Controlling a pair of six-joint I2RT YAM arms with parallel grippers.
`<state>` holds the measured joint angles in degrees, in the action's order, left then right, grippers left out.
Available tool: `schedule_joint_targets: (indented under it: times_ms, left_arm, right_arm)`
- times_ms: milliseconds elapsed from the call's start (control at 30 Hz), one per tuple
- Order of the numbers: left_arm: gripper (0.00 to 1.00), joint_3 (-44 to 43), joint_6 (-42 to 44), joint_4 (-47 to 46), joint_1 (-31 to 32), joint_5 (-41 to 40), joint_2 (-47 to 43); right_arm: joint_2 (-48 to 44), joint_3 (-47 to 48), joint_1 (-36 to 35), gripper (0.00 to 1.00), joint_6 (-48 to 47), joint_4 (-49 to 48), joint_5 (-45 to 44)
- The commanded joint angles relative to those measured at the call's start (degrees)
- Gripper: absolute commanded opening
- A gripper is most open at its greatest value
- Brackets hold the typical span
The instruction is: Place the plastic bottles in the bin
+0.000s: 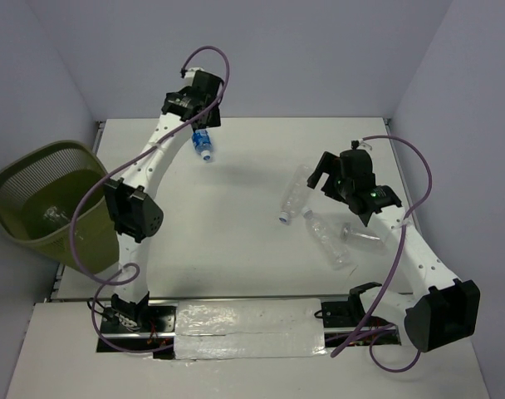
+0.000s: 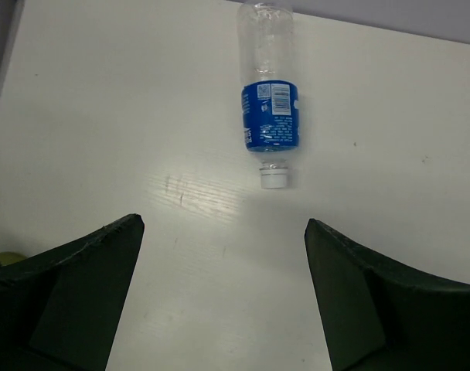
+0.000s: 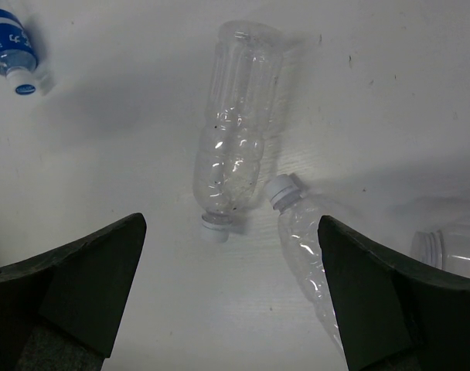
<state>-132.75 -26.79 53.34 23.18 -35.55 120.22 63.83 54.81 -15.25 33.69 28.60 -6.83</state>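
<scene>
My left gripper is to go down with open fingers around the bottle's blue label (image 1: 202, 140) (image 2: 271, 116), as the bottle lies in line with their gap, with bare tabletop on both sides.
A clear bottle with a blue label and white cap (image 1: 203, 144) lies on the white table at the back left; in the left wrist view (image 2: 270, 108) it lies ahead of the jaws. My left gripper (image 1: 196, 123) (image 2: 223, 224) is open and empty just behind it. Two clear bottles with white caps (image 1: 294, 195) (image 1: 329, 239) lie at mid right; a third (image 1: 365, 234) is partly under the right arm. My right gripper (image 1: 326, 176) (image 3: 231, 220) is open above them, holding nothing. The right wrist view shows the first bottle (image 3: 235, 124), the second (image 3: 308, 263) and the third's neck (image 3: 451, 247). The olive-green bin (image 1: 45, 204) stands on the table, at its left edge.
The table (image 1: 236, 249) is walled at the back and sides. A silver taped strip (image 1: 248, 328) lies along the near edge between the arm bases. Purple cables loop off both arms.
</scene>
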Motion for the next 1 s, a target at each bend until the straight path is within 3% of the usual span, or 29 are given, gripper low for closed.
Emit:
schedule_joint_targets:
  times_ms: [0, 300, 633, 967]
  left_arm:
    - [0.99, -2.95, -5.11, -4.55, -0.06, 0.31, 4.13]
    - [0.99, -5.33, -8.55, -12.64, -1.99, -0.49, 17.48]
    - [0.97, -7.43, -7.76, -21.86, -3.75, -0.22, 24.09]
    - [0.96, -9.37, -7.32, -25.04, -6.39, 1.45, 29.89]
  right_arm:
    - [-0.9, 1.09, -0.4, 1.0, 1.11, 0.23, -0.99]
    - [-0.9, 1.44, -0.49, 1.0, 0.59, 1.89, -1.25]
    - [2.08, 1.79, -0.4, 1.0, -0.12, 1.9, -0.73]
    - [4.01, 7.24, -0.66, 1.0, -1.52, 4.98, -1.87]
